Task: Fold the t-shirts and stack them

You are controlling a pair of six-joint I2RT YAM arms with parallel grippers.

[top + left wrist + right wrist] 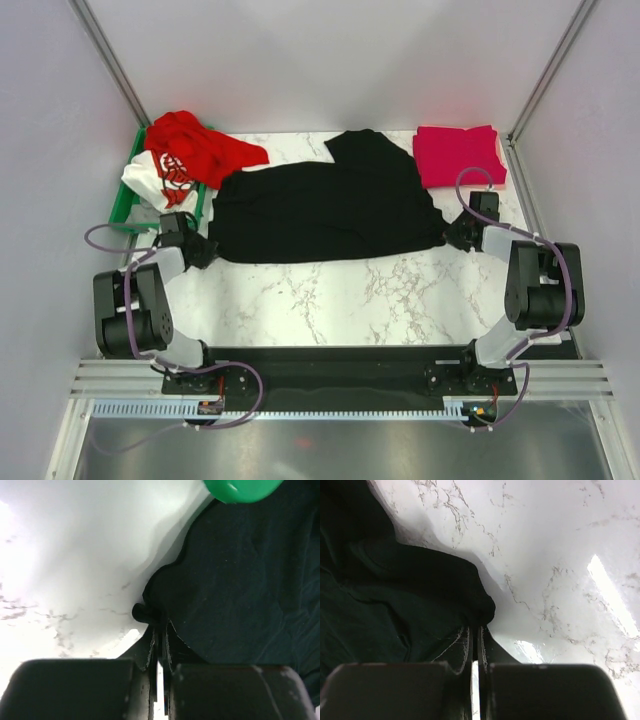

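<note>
Next, my left gripper drags the t-shirt's pinched corner back over the bare marble in front of the black t-shirt (325,205) and releases it there. That part of the marble lies clear.
The black t-shirt (325,205) lies spread across the middle of the marble table. My left gripper (203,250) is shut on its near left corner; the left wrist view shows the jaws pinching the black cloth (240,580) at their tips (159,627). My right gripper (452,234) is shut on its near right corner, the cloth (395,595) bunched at the jaw tips (475,629). The crimson-pink t-shirt (458,155) lies folded at the back right. The red t-shirt (200,148) and the white t-shirt with red print (160,180) lie heaped at the back left.
A green plastic bin (128,205) holds the heaped shirts at the back left; its rim shows in the left wrist view (240,490). Bare marble table (340,295) lies in front of the black shirt. Grey walls close the sides and back.
</note>
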